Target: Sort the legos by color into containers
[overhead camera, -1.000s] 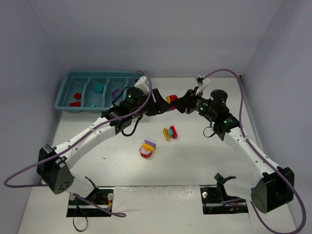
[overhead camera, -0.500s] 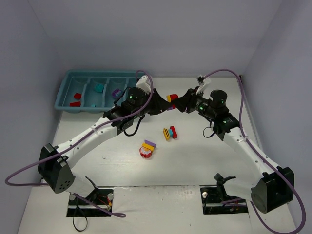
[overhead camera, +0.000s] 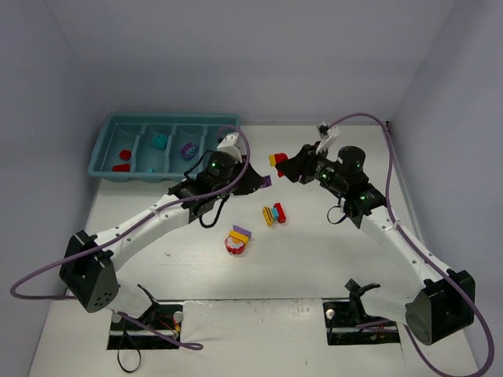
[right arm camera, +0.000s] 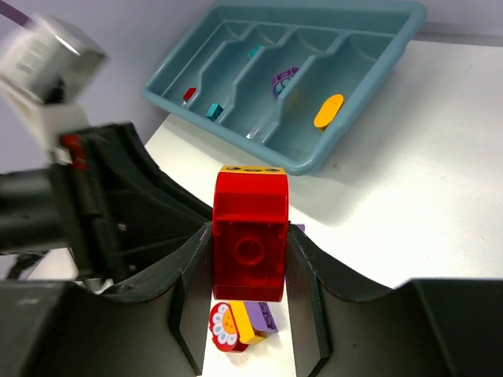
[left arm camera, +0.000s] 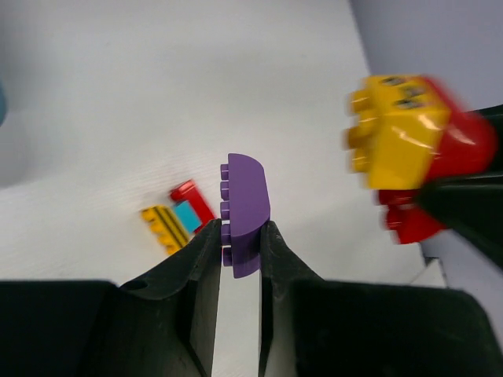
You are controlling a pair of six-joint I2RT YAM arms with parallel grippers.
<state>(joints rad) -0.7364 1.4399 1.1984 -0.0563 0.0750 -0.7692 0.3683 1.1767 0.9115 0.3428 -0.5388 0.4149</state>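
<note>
The container section already holding purple [overhead camera: 186, 142] is outward of my left gripper and to its left in the top view, so I need to swing that way over it and let go.
My left gripper [overhead camera: 262, 181] [left arm camera: 240, 234] is shut on a purple half-round lego [overhead camera: 267, 181] [left arm camera: 245, 210], held above the table. My right gripper [overhead camera: 286, 165] [right arm camera: 250, 250] is shut on a red lego [right arm camera: 250, 239] with a yellow one [overhead camera: 275, 159] [right arm camera: 251, 168] stuck to it. The two grippers face each other, a short gap apart. The teal tray [overhead camera: 104, 147] [right arm camera: 314, 161] of containers sits at the far left, holding red pieces [overhead camera: 122, 161], a teal piece [overhead camera: 159, 141], a purple piece [overhead camera: 187, 149] and an orange piece [right arm camera: 328, 111].
A yellow-teal-red stack [overhead camera: 273, 214] [left arm camera: 179, 216] lies on the table below the grippers. A red flower piece with yellow and purple bricks [overhead camera: 237, 240] [right arm camera: 240, 326] lies nearer the front. Grey walls close in the back and sides.
The left gripper shut on the purple lego and pulled it off the red-yellow stack, moving mostly down. The right gripper kept the red and yellow pieces.
</note>
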